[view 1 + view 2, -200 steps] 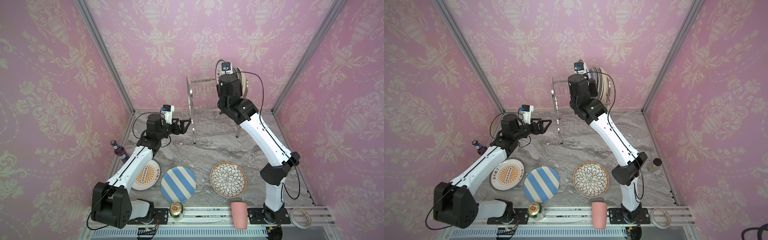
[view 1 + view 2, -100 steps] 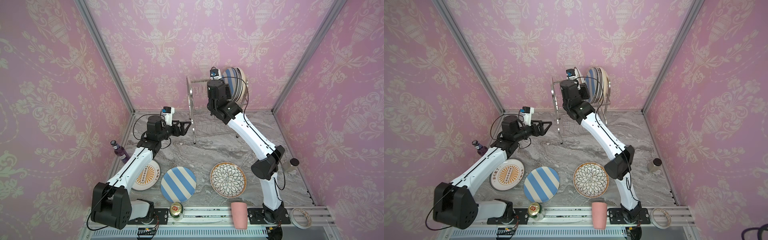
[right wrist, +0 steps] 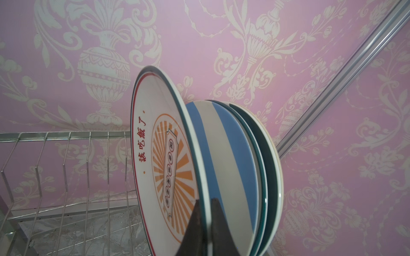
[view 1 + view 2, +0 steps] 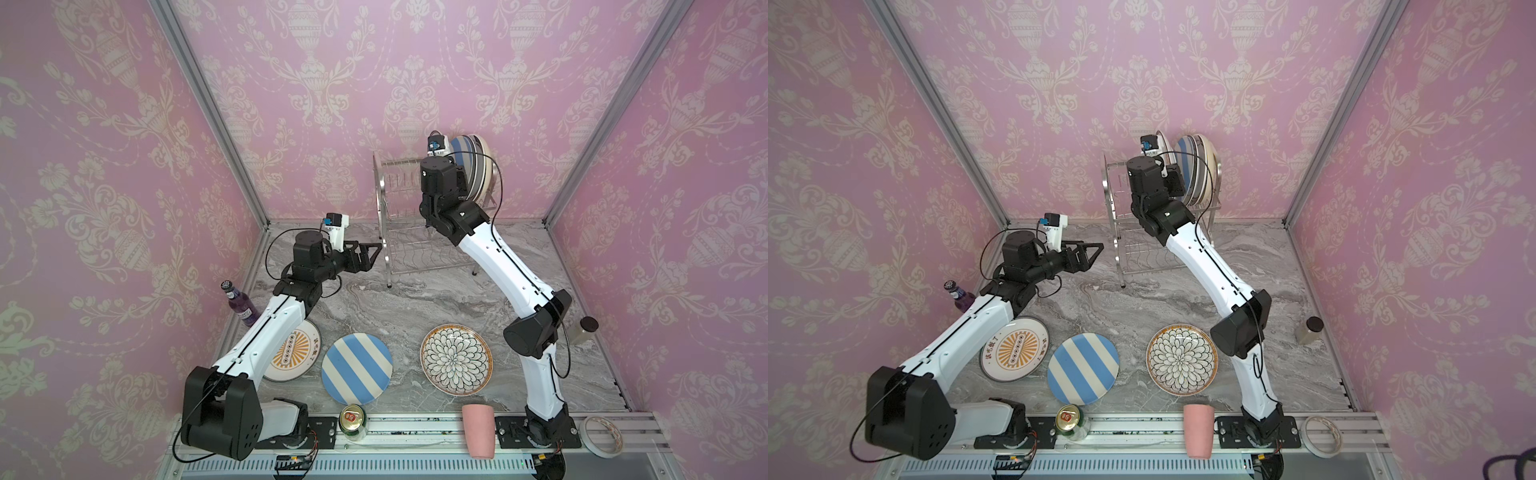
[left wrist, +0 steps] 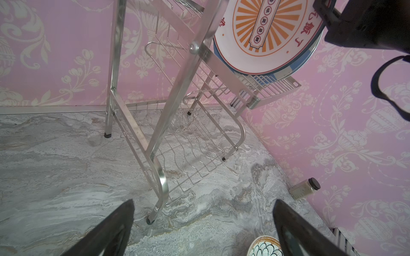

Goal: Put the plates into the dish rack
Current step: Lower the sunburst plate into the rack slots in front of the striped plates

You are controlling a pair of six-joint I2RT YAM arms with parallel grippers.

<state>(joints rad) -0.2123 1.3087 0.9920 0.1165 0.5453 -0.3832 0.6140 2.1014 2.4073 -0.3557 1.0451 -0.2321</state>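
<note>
My right gripper lowers the sunburst plate slightly toward the standing striped plate (image 3: 200,136) next and releases its rim, as the gap beside that striped plate lies just below my gripper.
My right gripper (image 3: 205,201) is shut on the rim of an orange-sunburst plate (image 3: 159,155). It holds the plate upright at the dish rack's (image 4: 380,208) upper tier. Right beside it stand a blue-white striped plate (image 3: 221,155) and a teal-rimmed plate (image 3: 264,159). The wrist hides the jaws in both top views. On the table lie another sunburst plate (image 4: 293,353), a striped plate (image 4: 357,368) and a petal-patterned plate (image 4: 456,358). My left gripper (image 4: 372,253) stands open and empty by the rack's front left leg (image 5: 155,208).
A purple bottle (image 4: 241,305) stands by the left wall and a small jar (image 4: 582,328) by the right wall. On the front rail lie a can (image 4: 353,420), a pink cup (image 4: 478,430) and a tape roll (image 4: 601,436). The rack's lower shelf (image 5: 188,155) holds nothing.
The right arm swung a little to the left with the sunburst plate, and its elbow drew in. The stacked plates in the rack now show beside the wrist. The left arm barely moved.
</note>
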